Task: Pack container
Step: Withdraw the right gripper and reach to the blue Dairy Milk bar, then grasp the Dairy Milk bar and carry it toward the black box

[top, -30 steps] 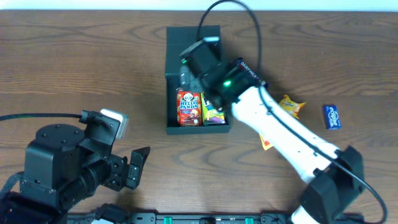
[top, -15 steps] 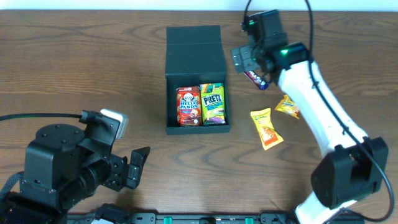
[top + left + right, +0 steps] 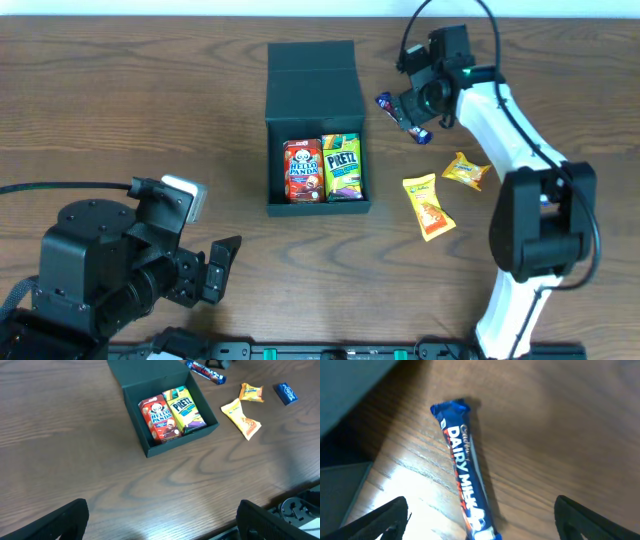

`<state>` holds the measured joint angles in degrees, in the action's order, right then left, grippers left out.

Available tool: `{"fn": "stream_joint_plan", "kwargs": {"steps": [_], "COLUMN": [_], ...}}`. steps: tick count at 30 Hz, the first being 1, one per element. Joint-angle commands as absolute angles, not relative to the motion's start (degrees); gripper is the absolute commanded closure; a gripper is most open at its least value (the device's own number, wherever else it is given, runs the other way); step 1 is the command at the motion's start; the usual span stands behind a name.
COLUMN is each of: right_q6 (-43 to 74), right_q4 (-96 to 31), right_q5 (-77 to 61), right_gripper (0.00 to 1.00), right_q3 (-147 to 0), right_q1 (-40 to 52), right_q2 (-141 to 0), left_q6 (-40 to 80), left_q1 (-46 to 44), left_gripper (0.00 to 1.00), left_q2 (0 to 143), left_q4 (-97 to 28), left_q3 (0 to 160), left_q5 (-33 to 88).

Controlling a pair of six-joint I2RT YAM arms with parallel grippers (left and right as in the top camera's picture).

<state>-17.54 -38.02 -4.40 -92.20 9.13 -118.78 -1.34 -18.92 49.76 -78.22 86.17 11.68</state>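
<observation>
My right gripper moves down onto the middle of the Dairy Milk bar (image 3: 468, 474) next and closes across its width, since it lies lengthwise between the open fingers.
The dark teal-black container (image 3: 314, 72) stands open at the table's middle back, its flap lid laid back. It holds a red Hello Panda box (image 3: 303, 171) and a green-yellow Pretz box (image 3: 342, 168), also seen in the left wrist view (image 3: 158, 418) (image 3: 184, 407). My right gripper (image 3: 418, 100) is open just above a blue Dairy Milk bar (image 3: 402, 116) (image 3: 468, 474) that lies on the table right of the container. The bar lies between the fingertips, untouched. My left gripper (image 3: 217, 270) is open and empty near the front left.
Two yellow-orange snack packets (image 3: 428, 207) (image 3: 467, 170) lie on the table right of the container. A small blue packet (image 3: 287, 392) lies further right in the left wrist view. The table's front edge runs under my left arm.
My right arm swung from over the container out to the right and back, then lowered over the Dairy Milk bar. The left arm has not moved.
</observation>
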Motion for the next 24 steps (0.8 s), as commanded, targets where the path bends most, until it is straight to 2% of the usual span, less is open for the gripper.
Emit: {"fn": "stream_joint_plan", "kwargs": {"steps": [1,18,24], "right_q6": [-18.9,-18.9,-18.2], "right_q4": [-37.6,-35.3,-34.1], "right_q5": [-6.3,-6.5,-6.5], "right_gripper": [0.11,0.28,0.41], "right_q3": [-92.9,-92.9,-92.9], "right_q1": [8.8,8.8,8.8], "right_q2": [-120.8,-126.8,-127.3], "left_q6": [-1.7,-1.7,-1.7], "left_q1": [-18.9,-18.9,-18.9], "left_gripper": [0.05,0.05,0.05], "left_q2": [49.8,49.8,49.8], "left_q4": [-78.3,-78.3,-78.3], "left_q3": [87.2,87.2,87.2], "left_q5": [12.0,12.0,12.0]}}
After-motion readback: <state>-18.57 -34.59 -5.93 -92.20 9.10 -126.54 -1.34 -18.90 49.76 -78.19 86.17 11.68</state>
